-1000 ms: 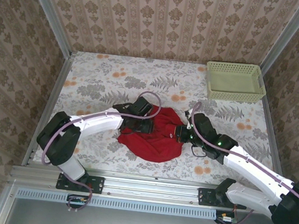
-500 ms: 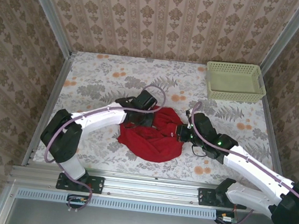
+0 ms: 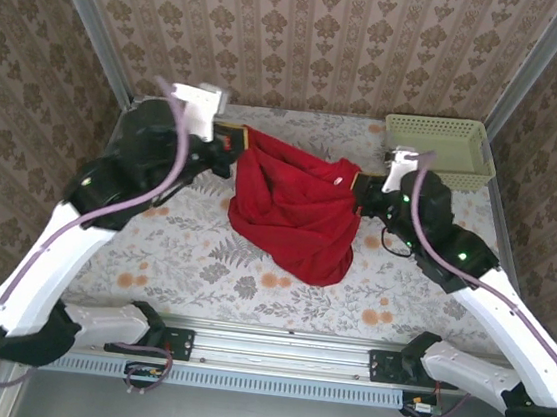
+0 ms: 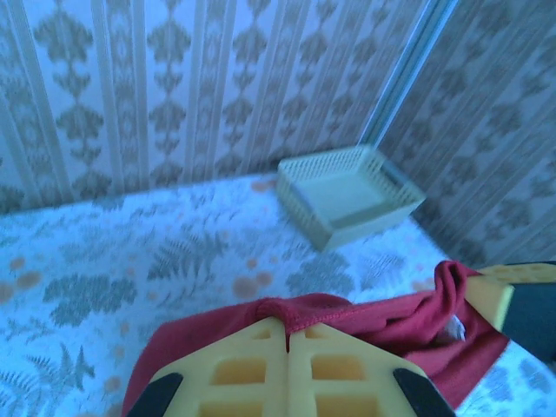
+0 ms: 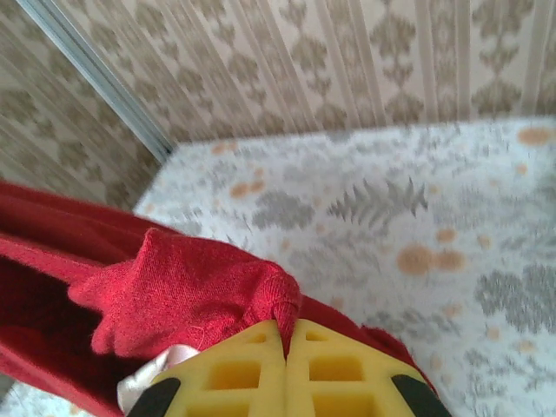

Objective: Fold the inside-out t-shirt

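The tabletop lies below my left gripper and the hanging shirt, so I will next lower the pinched hem onto the floral table and release it there.
The red inside-out t-shirt [image 3: 294,205] hangs in the air above the floral table, stretched between both arms, its lower end drooping to the table near the front. My left gripper [image 3: 238,142] is shut on the shirt's upper left edge; in the left wrist view the yellow jaws [image 4: 287,340] pinch a red hem [image 4: 347,313]. My right gripper [image 3: 361,188] is shut on the upper right edge; in the right wrist view its gripper [image 5: 287,334] clamps a bunched fold of the shirt [image 5: 191,291], with a small white tag [image 5: 161,363] beside it.
A pale green mesh basket [image 3: 438,151] stands at the table's back right corner, close behind the right gripper, seen also in the left wrist view as the basket [image 4: 347,193]. Patterned walls with metal rails enclose the table [image 3: 172,257] on three sides.
Both arms have risen from low over the table and spread apart, lifting the crumpled shirt into a hanging spread. The left gripper closed on the cloth during this.
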You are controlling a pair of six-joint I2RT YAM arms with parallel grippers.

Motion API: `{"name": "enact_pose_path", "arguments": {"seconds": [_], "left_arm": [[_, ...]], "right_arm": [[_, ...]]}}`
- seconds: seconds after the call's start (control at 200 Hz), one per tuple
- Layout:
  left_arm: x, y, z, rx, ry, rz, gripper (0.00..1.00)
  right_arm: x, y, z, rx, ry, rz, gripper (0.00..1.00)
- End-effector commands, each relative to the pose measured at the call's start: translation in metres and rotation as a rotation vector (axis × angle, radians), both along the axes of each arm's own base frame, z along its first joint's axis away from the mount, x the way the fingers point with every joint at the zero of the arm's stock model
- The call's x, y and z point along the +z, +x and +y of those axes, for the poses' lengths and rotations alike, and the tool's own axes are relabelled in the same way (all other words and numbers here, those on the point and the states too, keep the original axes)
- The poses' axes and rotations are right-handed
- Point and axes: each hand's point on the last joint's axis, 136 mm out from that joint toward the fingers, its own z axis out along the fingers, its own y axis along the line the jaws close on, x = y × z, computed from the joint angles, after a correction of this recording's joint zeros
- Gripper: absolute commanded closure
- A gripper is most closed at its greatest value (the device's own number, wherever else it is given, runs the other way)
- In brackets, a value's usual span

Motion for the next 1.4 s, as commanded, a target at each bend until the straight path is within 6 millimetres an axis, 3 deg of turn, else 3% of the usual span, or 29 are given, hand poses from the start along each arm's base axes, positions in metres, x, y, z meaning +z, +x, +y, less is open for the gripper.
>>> {"name": "enact_pose_path", "arguments": {"seconds": [0.0,0.12,0.245,0.355,0.46,0.555,0.61,0.675,0.815,0.885,0.995,1.13,1.3,1.395], "left_arm": [[-0.034,0.010,0.000,-0.011,0.046,0.080,1.00],[-0.095,0.036,0.008,0.049,0.070,0.258,1.00],[-0.171,0.074,0.019,0.101,0.069,0.501,1.00],[-0.215,0.103,0.016,0.097,0.093,0.608,1.00],[-0.236,0.118,-0.005,0.044,0.078,0.656,1.00],[-0.252,0.129,-0.018,0.024,0.072,0.689,0.96],[-0.262,0.135,-0.021,0.028,0.085,0.707,0.90],[-0.273,0.137,-0.015,0.070,0.112,0.733,0.71],[-0.278,0.116,0.017,0.217,0.161,0.695,0.40],[-0.276,0.099,0.035,0.278,0.143,0.654,0.34],[-0.285,0.056,0.022,0.218,0.110,0.663,0.34],[-0.307,0.020,-0.007,0.115,0.075,0.708,0.36],[-0.336,0.001,-0.037,0.049,0.070,0.751,0.37],[-0.351,0.000,-0.051,0.024,0.044,0.772,0.37]], "right_arm": [[0.010,-0.004,-0.005,0.013,-0.039,-0.023,1.00],[-0.024,0.021,0.004,0.006,-0.081,0.060,1.00],[-0.078,0.071,0.003,-0.037,-0.099,0.211,1.00],[-0.125,0.113,0.000,-0.076,-0.150,0.331,1.00],[-0.160,0.130,-0.008,-0.129,-0.255,0.421,0.70],[-0.166,0.124,-0.004,-0.121,-0.304,0.434,0.42],[-0.162,0.114,0.006,-0.086,-0.312,0.402,0.34],[-0.159,0.097,0.024,-0.029,-0.317,0.376,0.29],[-0.168,0.070,0.069,0.124,-0.331,0.371,0.25],[-0.178,0.068,0.093,0.195,-0.320,0.402,0.25],[-0.201,0.080,0.115,0.226,-0.319,0.459,0.29],[-0.227,0.090,0.139,0.277,-0.317,0.529,0.34],[-0.251,0.095,0.158,0.318,-0.306,0.586,0.34],[-0.264,0.100,0.157,0.297,-0.331,0.617,0.42]]}}
